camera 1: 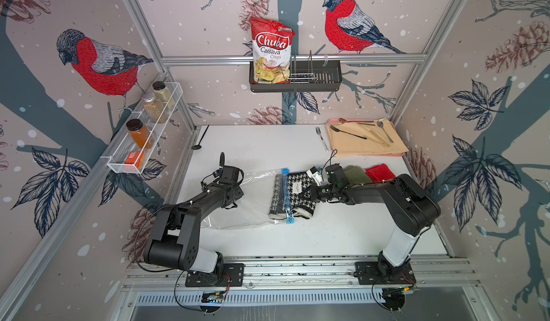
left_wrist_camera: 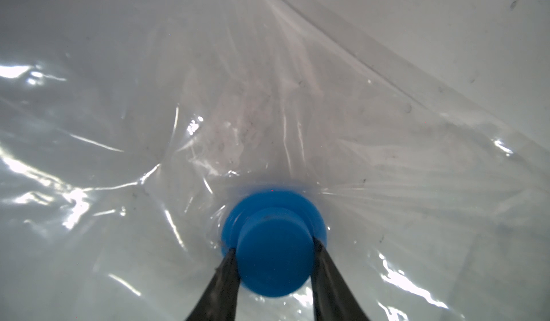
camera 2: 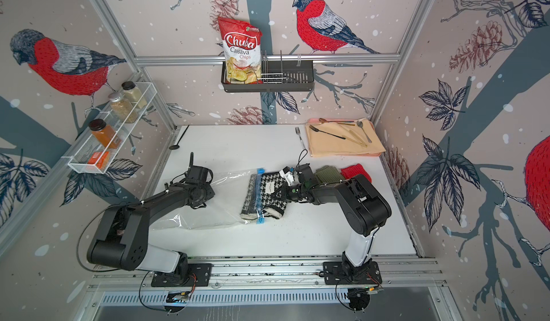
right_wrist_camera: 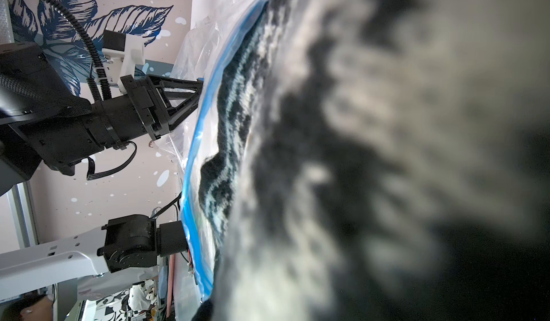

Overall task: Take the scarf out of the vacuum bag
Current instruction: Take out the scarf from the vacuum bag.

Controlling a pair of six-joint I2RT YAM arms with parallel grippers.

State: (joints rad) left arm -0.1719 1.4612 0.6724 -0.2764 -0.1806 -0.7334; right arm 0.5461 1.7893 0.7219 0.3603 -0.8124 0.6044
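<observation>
The scarf goes with my right gripper from the zip strip (camera 1: 286, 197) toward the olive-green knit piece next, then down for release, as bare tabletop lies below the gripper.
The clear vacuum bag (camera 1: 256, 206) (camera 2: 220, 212) lies across the middle of the white table, its light-blue zip strip (camera 1: 286, 197) toward the right arm. The houndstooth scarf (camera 1: 303, 206) (camera 2: 269, 196) sticks halfway out of the bag's mouth, with the zip strip lying across it. My right gripper (camera 1: 309, 192) is shut on the scarf's outer half; in the right wrist view the blurred scarf (right_wrist_camera: 357, 155) fills the right part of the frame and hides the jaws. My left gripper (left_wrist_camera: 274, 245) is shut on the bag's round blue valve (left_wrist_camera: 273, 263), one finger on each side.
An olive-green knit piece (camera 1: 355, 173) and a red knit piece (camera 1: 379, 172) lie behind the right wrist. At the back right is a pink tray (camera 1: 330, 120) with a beige cloth and cutlery, and a fork (camera 1: 322, 139) beside it. A black spoon (camera 1: 198, 143) lies by the left wall.
</observation>
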